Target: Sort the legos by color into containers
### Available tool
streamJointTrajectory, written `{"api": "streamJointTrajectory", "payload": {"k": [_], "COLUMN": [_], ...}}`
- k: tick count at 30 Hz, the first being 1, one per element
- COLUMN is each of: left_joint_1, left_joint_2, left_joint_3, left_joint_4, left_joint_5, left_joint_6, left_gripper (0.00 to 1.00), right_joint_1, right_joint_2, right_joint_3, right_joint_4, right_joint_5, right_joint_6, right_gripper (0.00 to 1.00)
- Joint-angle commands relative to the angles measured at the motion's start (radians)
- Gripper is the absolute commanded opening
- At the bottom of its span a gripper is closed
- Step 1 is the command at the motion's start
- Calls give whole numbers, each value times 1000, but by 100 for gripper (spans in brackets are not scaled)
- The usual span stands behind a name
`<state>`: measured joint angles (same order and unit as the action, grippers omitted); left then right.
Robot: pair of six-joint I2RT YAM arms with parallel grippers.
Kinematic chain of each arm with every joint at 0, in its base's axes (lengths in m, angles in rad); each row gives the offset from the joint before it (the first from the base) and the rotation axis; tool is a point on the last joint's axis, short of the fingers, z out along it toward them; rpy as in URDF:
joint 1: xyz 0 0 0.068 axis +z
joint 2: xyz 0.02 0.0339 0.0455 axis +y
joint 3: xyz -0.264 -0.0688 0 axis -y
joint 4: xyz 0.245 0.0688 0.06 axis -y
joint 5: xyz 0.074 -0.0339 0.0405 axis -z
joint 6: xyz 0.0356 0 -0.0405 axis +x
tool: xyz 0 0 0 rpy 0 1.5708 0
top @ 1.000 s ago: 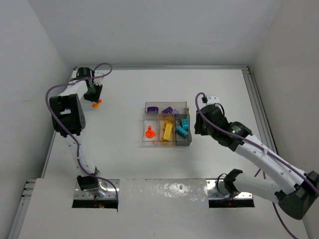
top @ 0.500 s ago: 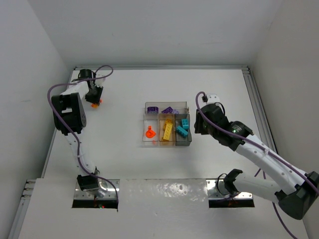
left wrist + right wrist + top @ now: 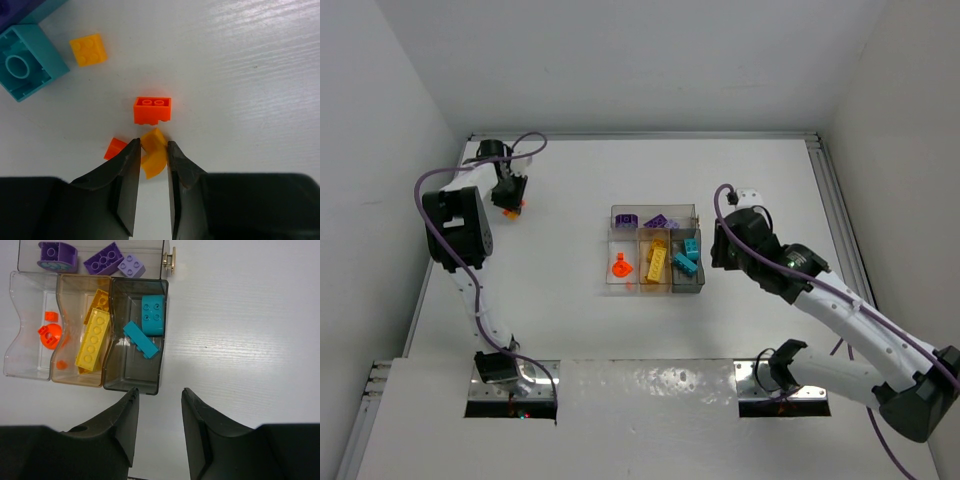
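The yellow bin (image 3: 656, 260) is to my left gripper's right in the top view. I will raise that gripper, carry the yellow-orange lego over the bin and release it.
In the left wrist view my left gripper (image 3: 151, 142) is shut on a yellow-orange lego (image 3: 154, 159) down at the table surface. Just beyond its tips lies an orange lego brick (image 3: 152, 110), and a small orange piece (image 3: 116, 148) sits beside the left finger. From above, the left gripper (image 3: 509, 198) is at the far left back. The clear tray of containers (image 3: 130, 371) holds orange pieces (image 3: 49, 335), yellow bricks (image 3: 92, 340), teal bricks (image 3: 152, 314) and purple bricks (image 3: 104, 258), each colour in its own bin. My right gripper (image 3: 159, 390) hovers open and empty at the teal bin's near corner.
Near the left gripper lie a small yellow brick (image 3: 88, 50), a large teal brick (image 3: 27, 61) and a purple piece (image 3: 9, 11) at the frame corner. A small brass latch (image 3: 171, 259) sticks out from the tray's right end. Walls stand close on the left and at the back.
The left gripper's jaws have narrowed onto the yellow-orange lego and the gripper lowered slightly toward the table. The right arm has barely moved.
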<state>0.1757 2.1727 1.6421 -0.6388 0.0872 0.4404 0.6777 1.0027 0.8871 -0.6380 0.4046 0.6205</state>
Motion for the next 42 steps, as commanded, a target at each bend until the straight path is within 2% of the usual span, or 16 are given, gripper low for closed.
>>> {"api": "streamJointTrajectory", "payload": {"k": [1,6,11,14,15,17,18,21,26,30,36,39,40,42], "left_joint_1": [-7,-7,-47,-146,-239,-341,-443,-608,-761,-815,-823,-821,-821,-821], "left_joint_2": [-73,-134,-226,-345,-365,-402,-430,-450,-404,-375,-335,-298,-277,-260], "left_joint_3": [-1,16,64,55,47,10,-2,-41,-102,-168,-223,-202,-190,-142], "left_joint_4": [-36,-62,-171,-225,-234,-249,-246,-231,-125,-3,169,182,173,130], "left_joint_5": [40,63,106,170,181,227,244,333,411,424,430,392,375,364], "left_joint_6": [1,-9,3,-3,-3,-12,-17,-35,-123,-184,-247,-252,-247,-241], "left_gripper": [0,0,0,0,0,0,0,0,0,1,13,27,39,50], "right_joint_1": [5,5,5,6,5,5,5,5,5,5,5,6,5,5], "right_joint_2": [-21,-29,-42,-38,-35,-21,-15,-3,-24,-55,-81,-88,-88,-90], "right_joint_3": [38,36,27,19,18,18,19,33,24,3,-7,-7,-5,-4], "right_joint_4": [1,-2,11,35,38,53,55,52,34,35,6,1,1,0], "right_joint_5": [22,26,25,20,19,8,7,0,8,16,30,33,34,36], "right_joint_6": [-7,1,7,11,12,15,15,15,16,30,39,39,39,36], "right_gripper": [39,39,39,39,39,39,39,39,39,39,39,39,39,39]}}
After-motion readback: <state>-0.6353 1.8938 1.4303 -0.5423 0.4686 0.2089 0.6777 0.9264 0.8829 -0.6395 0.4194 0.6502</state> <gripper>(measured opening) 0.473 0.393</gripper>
